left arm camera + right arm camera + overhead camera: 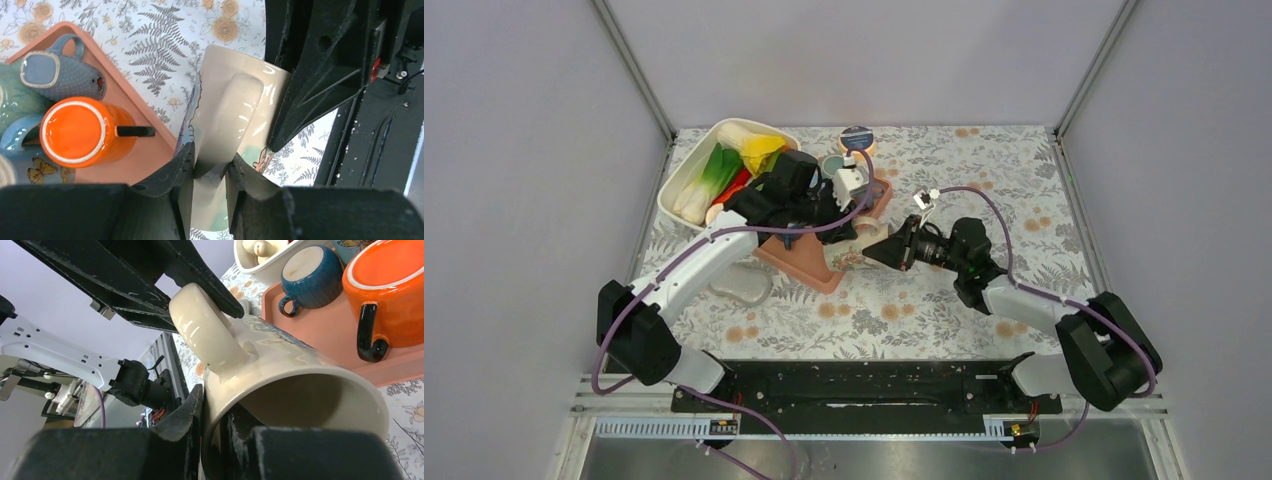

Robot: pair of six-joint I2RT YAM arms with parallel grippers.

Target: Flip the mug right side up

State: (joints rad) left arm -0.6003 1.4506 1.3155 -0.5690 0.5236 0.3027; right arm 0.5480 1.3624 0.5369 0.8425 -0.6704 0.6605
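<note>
The robot's right gripper should swing to the right in the top view, turn its fingers down and lower onto the empty tabletop, because the mug's opening still faces sideways.
A cream mug (852,252) with a painted pattern is held tilted on its side in the air above the pink tray's right edge, mouth toward the right arm. My left gripper (210,170) is shut on the mug's handle (227,125), which points upward. My right gripper (212,420) is shut on the mug's rim (300,372), one finger inside the mouth and one outside. In the top view the left gripper (844,225) comes from the left and the right gripper (886,250) from the right. The mug's base is hidden.
The pink tray (799,265) holds an upside-down orange mug (80,132), a grey-blue mug (60,70) and a dark blue mug (310,275). A white bowl of vegetables (724,170) stands back left, a round tin (857,138) behind the tray.
</note>
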